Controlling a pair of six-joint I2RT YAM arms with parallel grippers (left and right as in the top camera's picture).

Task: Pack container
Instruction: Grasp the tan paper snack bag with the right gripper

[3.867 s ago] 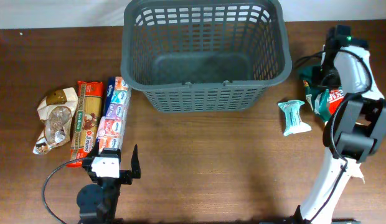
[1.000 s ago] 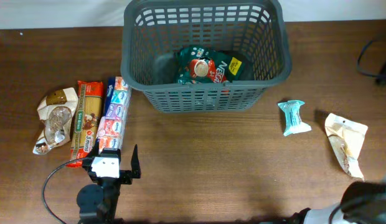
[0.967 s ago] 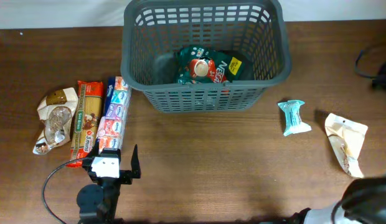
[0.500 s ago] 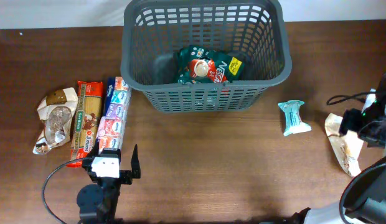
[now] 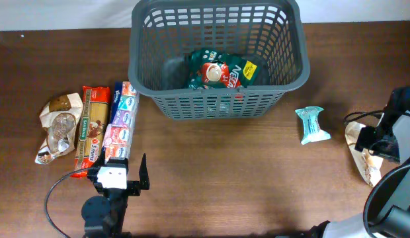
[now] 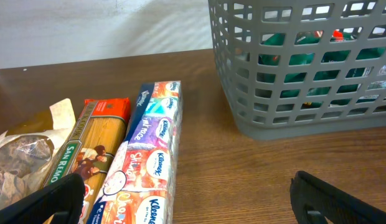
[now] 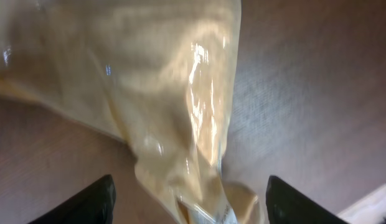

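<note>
The crumpled narrow end of the cream packet already runs between the open fingers. I should lower my right gripper onto it and close there.
The container (image 5: 218, 104) is a large dark grey slotted basket at the back centre, and its near wall fills the upper right of the left wrist view (image 6: 305, 74). A green Nescafé coffee packet (image 5: 221, 69) lies inside it. My right gripper (image 5: 377, 142) hangs over a cream plastic packet (image 5: 365, 162) at the far right. In the right wrist view that cream packet (image 7: 174, 106) lies between my right gripper's (image 7: 190, 199) open fingers, which stand apart from it. My left gripper (image 5: 119, 173) is open near the front left, and nothing lies between the fingers of my left gripper (image 6: 193, 202).
A teal packet (image 5: 312, 124) lies right of the basket. At the left lie a tissue multipack (image 5: 121, 122) (image 6: 146, 162), a pasta packet (image 5: 91, 129) (image 6: 87, 149) and a brown-and-cream bag (image 5: 58, 125) (image 6: 25, 155).
The basket was empty in the earliest frame and now holds the green packet. My right arm has swung from the back right over the cream packet. The left arm has not moved.
</note>
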